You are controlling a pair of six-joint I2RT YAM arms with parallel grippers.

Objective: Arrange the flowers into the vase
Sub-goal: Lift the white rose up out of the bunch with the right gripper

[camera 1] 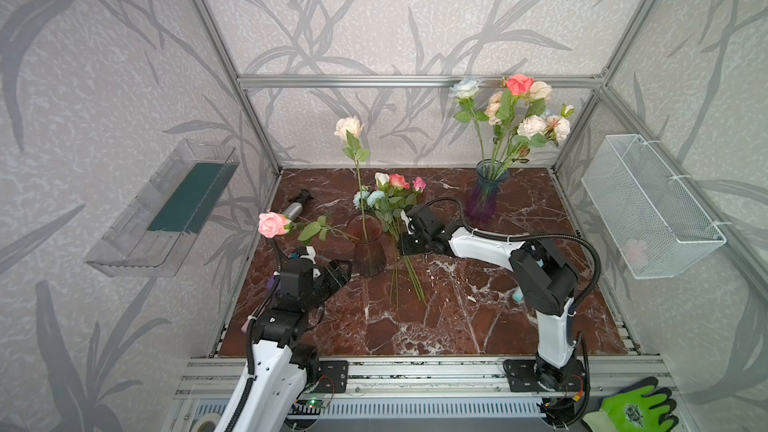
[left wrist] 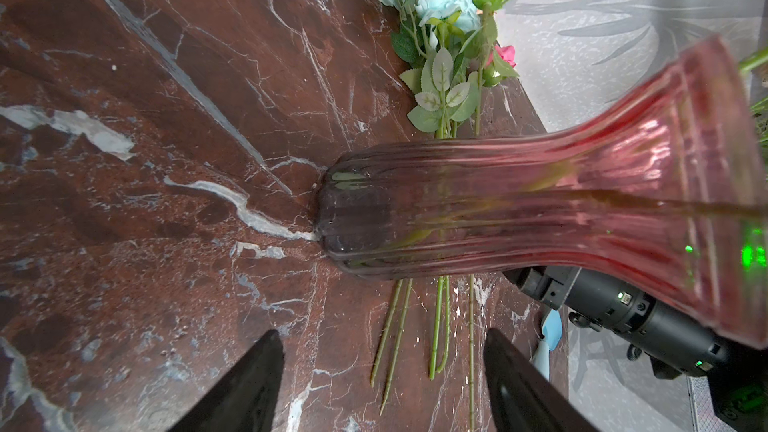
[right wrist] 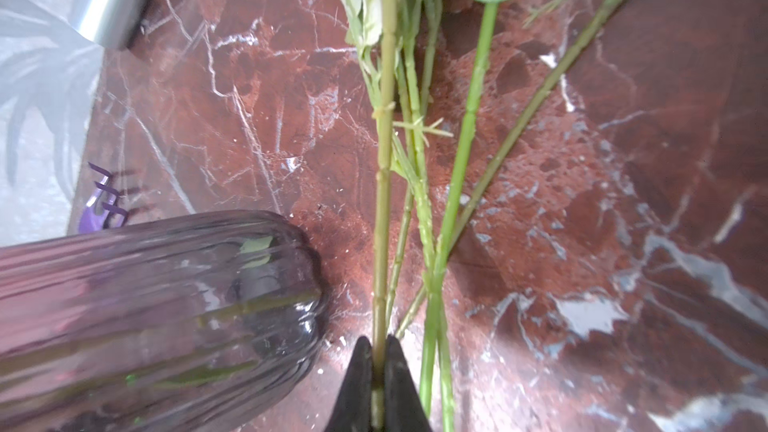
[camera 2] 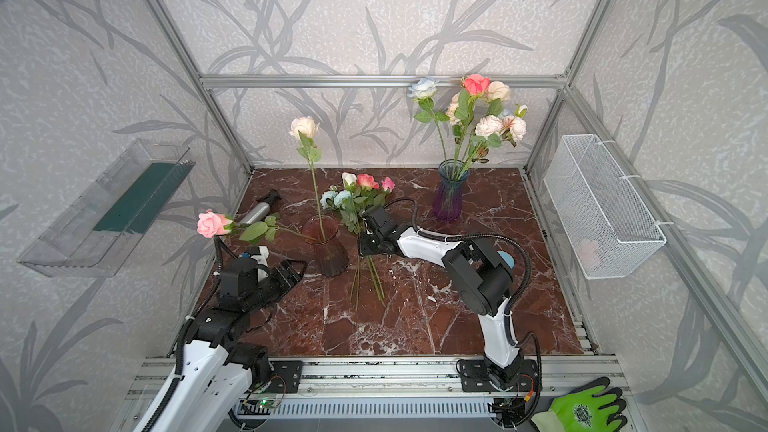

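Observation:
The right gripper rises next, tilts the yellowish-green stem upright over the red vase's opening (camera 1: 365, 228), lowers and releases it, since the white rose lies flat below that opening.
A red glass vase (camera 1: 368, 252) (camera 2: 329, 249) (left wrist: 540, 209) (right wrist: 145, 305) stands mid-table and holds a tall cream rose (camera 1: 348, 127) and a pink rose (camera 1: 272, 224) that leans out to the left. Just right of it, loose flowers (camera 1: 388, 198) (camera 2: 357, 193) lie in a bunch with their stems (left wrist: 440, 326) toward the front. My right gripper (right wrist: 378, 340) (camera 1: 402, 239) is low over that bunch, shut on one yellowish-green stem (right wrist: 384, 160). My left gripper (left wrist: 381, 332) (camera 1: 341, 273) stands open, raised above the table at the front left of the vase, with nothing between its fingers.
A purple-blue vase (camera 1: 484, 198) with several flowers stands at the back right. A silver bottle (camera 1: 296, 206) lies at the back left. A clear tray (camera 1: 166, 209) hangs on the left wall and a white wire basket (camera 1: 648, 205) on the right. A green glove (camera 1: 636, 409) lies by the front rail.

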